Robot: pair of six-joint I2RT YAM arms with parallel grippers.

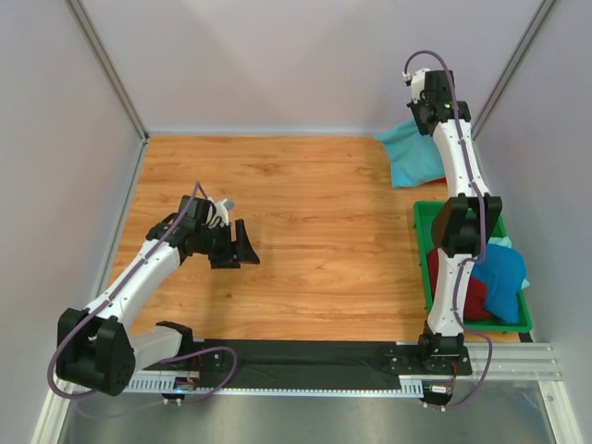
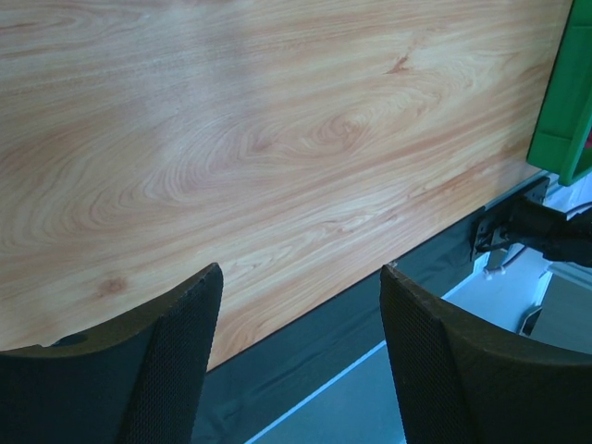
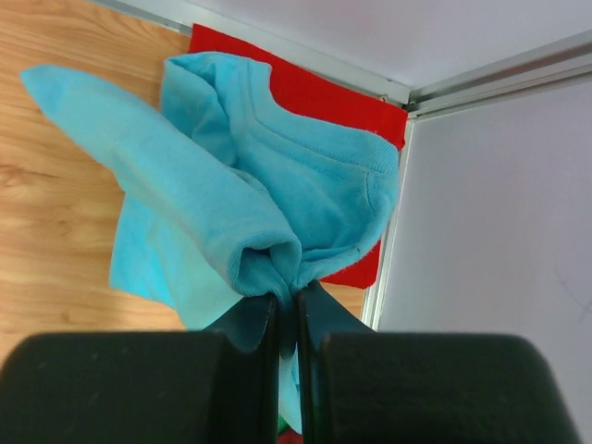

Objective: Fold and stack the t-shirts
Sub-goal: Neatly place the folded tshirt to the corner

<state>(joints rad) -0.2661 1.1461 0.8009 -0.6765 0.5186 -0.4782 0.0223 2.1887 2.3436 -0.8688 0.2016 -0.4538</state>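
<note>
The right gripper moves down and to the right in the top view onto the red t-shirt's corner by both sides next and lets go, because it is uncovered.
My right gripper (image 3: pixel 288 296) is shut on a bunched fold of the light turquoise t-shirt (image 3: pixel 277 176), which hangs crumpled from the fingers down to the table. Under it, flat in the far right corner, lies a bright red t-shirt (image 3: pixel 324 92). In the top view the right gripper (image 1: pixel 423 126) is raised over the turquoise t-shirt (image 1: pixel 416 159) at the back right. My left gripper (image 1: pixel 236 246) hovers over the left half of the table, open, with nothing between its fingers (image 2: pixel 176 351). A deeper blue t-shirt (image 1: pixel 499 273) and a dark red one (image 1: pixel 470 298) lie heaped in the green tray (image 1: pixel 421 222).
The green tray (image 2: pixel 560 111) stands along the right wall, by the right arm's base. Grey walls close in the table at the left, back and right. A black strip (image 1: pixel 305 356) runs along the near edge between the arm bases.
</note>
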